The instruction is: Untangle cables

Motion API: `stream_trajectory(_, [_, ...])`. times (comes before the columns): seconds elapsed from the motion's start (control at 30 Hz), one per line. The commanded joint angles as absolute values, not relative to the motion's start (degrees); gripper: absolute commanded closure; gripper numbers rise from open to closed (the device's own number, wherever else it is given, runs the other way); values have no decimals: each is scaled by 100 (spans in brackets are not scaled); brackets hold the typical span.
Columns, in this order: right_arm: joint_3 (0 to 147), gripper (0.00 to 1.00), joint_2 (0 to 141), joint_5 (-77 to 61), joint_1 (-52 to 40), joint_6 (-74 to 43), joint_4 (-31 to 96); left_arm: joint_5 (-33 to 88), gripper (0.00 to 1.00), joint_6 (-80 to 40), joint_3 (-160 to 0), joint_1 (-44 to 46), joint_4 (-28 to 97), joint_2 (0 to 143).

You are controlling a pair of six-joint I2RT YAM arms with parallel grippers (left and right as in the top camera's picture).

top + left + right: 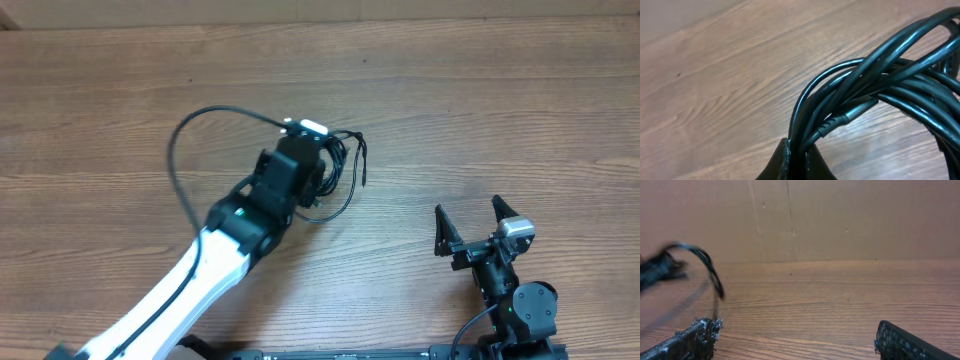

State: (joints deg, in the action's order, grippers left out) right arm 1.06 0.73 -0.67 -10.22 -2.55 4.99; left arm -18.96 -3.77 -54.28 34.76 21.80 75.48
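I will next move my left gripper down and left in the overhead view to release the cables over the bare tabletop, where the wood is clear.
The cables (348, 160) are held up as one small black bunch above the table's middle, with a loose end curling to the right. My left gripper (322, 172) reaches in from the lower left and holds the bunch. In the left wrist view several glossy black cables (875, 75) loop together, and the left gripper (800, 156) is shut on strands that run down between its tips. My right gripper (470, 222) stands open and empty at the lower right, well apart from the bunch. From the right wrist the cables (707, 265) show blurred at far left, beyond the right gripper (797, 340).
A thicker black cord (185, 135) fixed to the left arm arcs out to the left of it. Bare wooden tabletop (500, 110) lies all round. A brown cardboard wall (840, 215) stands behind the table.
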Motion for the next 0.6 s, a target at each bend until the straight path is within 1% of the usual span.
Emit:
stream_trajectory(0.0, [45, 0, 16, -99, -1055, -163, 469, -1988, 96, -1804, -5454, 3371, 2644, 7212])
stream_trajectory(0.17, [45, 0, 16, -99, -1055, -163, 469, -1988, 96, -3809, -5448, 3291, 3540, 7301])
stream_trajectory(0.27, [45, 0, 16, -99, -1055, -163, 469, -1964, 95, -4613, -5448, 3291, 3826, 7485])
stream_trajectory(0.3, [45, 0, 16, -99, -1055, -163, 469, -1929, 92, -4755, -5448, 3291, 3868, 7542])
stream_trajectory(0.33, [45, 0, 16, -99, -1055, -163, 469, -1815, 82, -4893, -5448, 3293, 3879, 7636])
stream_trajectory(0.37, [45, 0, 16, -99, -1055, -163, 469, -1741, 77, -4893, -5448, 3291, 3870, 7684])
stream_trajectory(0.47, [45, 0, 16, -99, -1055, -163, 469, -1518, 49, -4890, -5448, 3291, 3876, 7867])
stream_trajectory(0.5, [45, 0, 16, -102, -1055, -163, 469, -1500, 42, -4888, -5448, 3291, 3879, 7926])
stream_trajectory(0.57, [43, 0, 16, -99, -1055, -163, 469, -1498, 33, -4886, -5448, 3293, 3883, 8018])
